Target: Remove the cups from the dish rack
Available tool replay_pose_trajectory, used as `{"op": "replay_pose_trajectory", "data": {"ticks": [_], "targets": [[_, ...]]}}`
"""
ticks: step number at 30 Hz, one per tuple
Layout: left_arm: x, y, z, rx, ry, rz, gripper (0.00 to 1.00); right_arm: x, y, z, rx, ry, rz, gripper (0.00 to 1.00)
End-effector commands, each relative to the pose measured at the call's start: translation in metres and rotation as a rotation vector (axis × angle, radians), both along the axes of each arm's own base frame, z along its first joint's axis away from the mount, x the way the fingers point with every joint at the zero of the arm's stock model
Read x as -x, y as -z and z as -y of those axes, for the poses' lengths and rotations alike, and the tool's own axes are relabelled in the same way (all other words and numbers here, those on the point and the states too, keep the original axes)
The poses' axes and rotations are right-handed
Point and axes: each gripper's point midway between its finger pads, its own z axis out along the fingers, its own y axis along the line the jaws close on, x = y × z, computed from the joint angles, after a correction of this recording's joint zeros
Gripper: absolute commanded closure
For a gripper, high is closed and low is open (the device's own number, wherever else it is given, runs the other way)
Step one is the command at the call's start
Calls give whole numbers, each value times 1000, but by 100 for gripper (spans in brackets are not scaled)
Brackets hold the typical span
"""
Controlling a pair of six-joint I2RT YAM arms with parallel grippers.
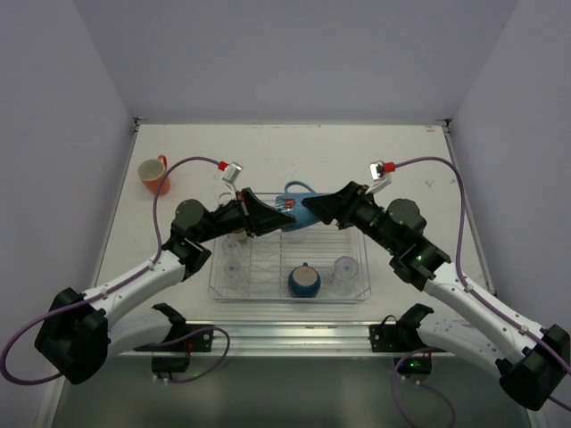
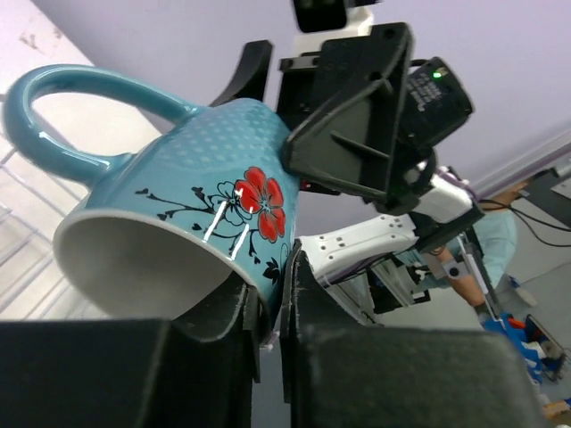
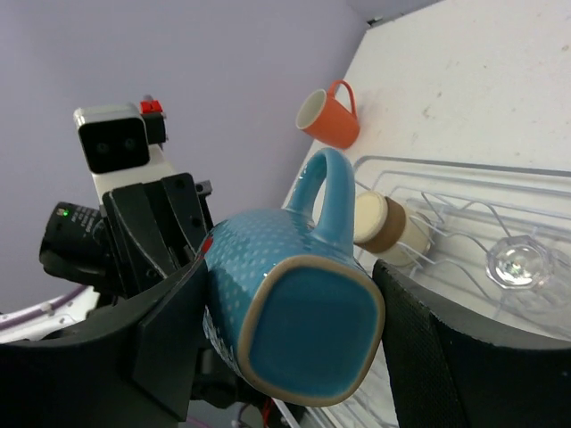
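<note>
I need to swing my left gripper outward over the tabletop beside the orange mug, since that tabletop is clear. I will then turn my fingers down, lower the light blue mug [image 1: 299, 209] and let go of it.
The light blue mug [image 1: 299, 209], with a red flower print [image 2: 223, 214], hangs on its side above the far part of the dish rack [image 1: 357, 299], between both arms. My left gripper [image 1: 284, 217] [image 2: 272, 285] is shut on the mug's rim wall. My right gripper [image 1: 314, 209] [image 3: 290, 294] straddles the mug's square base [image 3: 303, 325], with both pads against its sides. The orange mug [image 1: 153, 176] [image 3: 328, 119] stands on the table at the far left. A dark blue round cup [image 1: 304, 282] and clear tumblers [image 1: 344, 267] sit in the rack. A tan-cream cup [image 3: 385, 227] lies in its far part.
The rack's wire dividers [image 3: 446, 214] lie under both grippers. Another clear tumbler [image 1: 234, 267] sits in the rack's left side. Grey walls close in the table on the left, right and back. A metal rail [image 1: 294, 334] runs along the near edge.
</note>
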Motion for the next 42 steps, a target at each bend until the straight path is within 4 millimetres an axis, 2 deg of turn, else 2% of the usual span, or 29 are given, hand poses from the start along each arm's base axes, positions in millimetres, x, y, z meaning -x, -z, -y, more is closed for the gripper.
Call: {"op": "replay_pose_trajectory", "data": {"ticks": [1,2,4,5,6,8,9,13,14,16,18,19,20,21,22,24,25,26,27,28,29,30,31,32,33,36,40,41,42], "targets": [[6,-30,-2,74,-28,130,100,4,-6,-10,-68,-38,19,76],[2,-28,-4,68,-58,122,100,4,-6,-10,-79,-38,23,75],[1,-34,-9,65,-95,153,100,4,1,-11,-82,-46,8,63],[-2,-33,-11,48,-121,143,100,5,4,-13,-80,-52,1,55],[-2,-38,-14,44,-138,157,100,6,5,-14,-78,-59,-2,39],[-13,-36,-17,-24,-196,163,100,7,7,-17,-76,-82,-2,27],[-14,-41,-19,-36,-215,174,100,8,6,-17,-76,-87,3,17],[-28,-50,-29,-112,-315,213,100,12,-1,-15,-80,-92,29,1],[-33,-45,-32,-144,-345,192,100,13,-5,-12,-85,-85,39,1],[-36,-56,-38,-162,-382,228,100,16,-7,-10,-77,-84,51,1],[-45,-53,-48,-239,-448,236,100,19,-11,-5,-73,-79,73,1],[-49,-71,-55,-250,-494,259,100,19,-8,-3,-62,-72,66,1],[-60,-52,-70,-366,-571,199,100,19,-7,-1,-52,-65,68,1],[-68,-50,-79,-431,-619,188,100,17,-7,3,-37,-44,77,1],[-74,-68,-92,-475,-684,219,100,17,-2,4,-11,-36,61,1],[-93,-50,-126,-654,-804,166,100,13,2,8,32,-12,65,1],[-98,-62,-140,-674,-854,160,100,13,7,9,54,-10,58,1],[-106,-55,-163,-733,-903,126,100,11,9,10,79,-5,72,1],[-116,-50,-174,-778,-925,111,100,9,13,10,98,-2,67,1],[-121,-56,-184,-797,-961,111,100,11,15,9,113,-15,60,1],[-128,-51,-202,-850,-1014,81,100,11,17,8,129,-24,67,1],[-141,-40,-208,-915,-1024,56,100,12,20,7,142,-30,63,1],[-147,-45,-213,-934,-1046,53,100,13,24,7,159,-38,53,1],[-159,-28,-217,-991,-1036,13,100,13,27,7,174,-41,54,1],[-165,-30,-218,-1009,-1038,13,100,13,31,8,187,-43,50,1],[-183,0,-229,-1114,-1021,-54,100,15,41,11,221,-43,39,1],[-202,41,-237,-1187,-936,-142,100,18,44,12,224,-53,49,1],[-209,58,-239,-1212,-908,-178,100,19,45,11,226,-64,50,1],[-212,63,-240,-1229,-899,-182,100,19,45,10,226,-65,49,1]]}}
